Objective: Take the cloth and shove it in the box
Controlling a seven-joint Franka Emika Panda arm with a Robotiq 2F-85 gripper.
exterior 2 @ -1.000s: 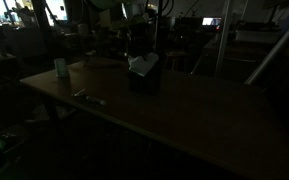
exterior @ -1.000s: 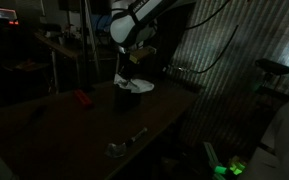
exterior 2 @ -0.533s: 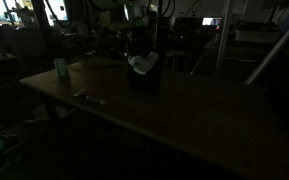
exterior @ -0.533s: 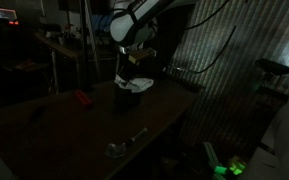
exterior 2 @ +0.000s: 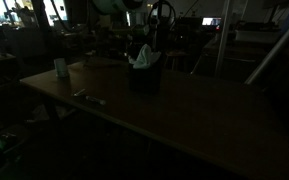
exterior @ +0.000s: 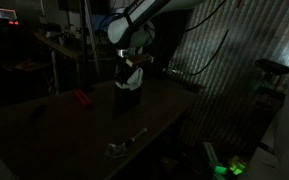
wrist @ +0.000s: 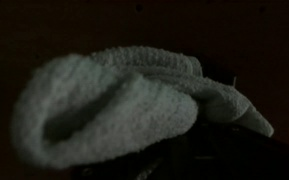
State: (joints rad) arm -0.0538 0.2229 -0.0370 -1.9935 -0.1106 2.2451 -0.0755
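Note:
My gripper lowers the cloth down into the dark box's top (exterior 2: pixel 146 66) below next and releases it, since white folds still stand above the box's rim.
The scene is very dark. A white cloth (exterior: pixel 132 75) hangs bunched over the top of a dark box (exterior: pixel 129 97) standing on the table. Both exterior views show it; the cloth (exterior 2: pixel 142 56) rises above the box (exterior 2: pixel 144 79). My gripper (exterior: pixel 134 63) comes down from the white arm directly above the box and appears shut on the cloth's upper part. In the wrist view the cloth (wrist: pixel 114 100) fills most of the frame and hides the fingers.
A red object (exterior: pixel 81 98) lies on the table beside the box. A metallic item (exterior: pixel 124 146) lies near the table's front edge. A pale cup (exterior 2: pixel 60 67) and a small flat object (exterior 2: pixel 87 97) sit on the table. Green-lit gear (exterior: pixel 229 168) is on the floor.
The cloth lay spread wide and flat across the box top; now it is gathered narrow and drawn upward under the gripper.

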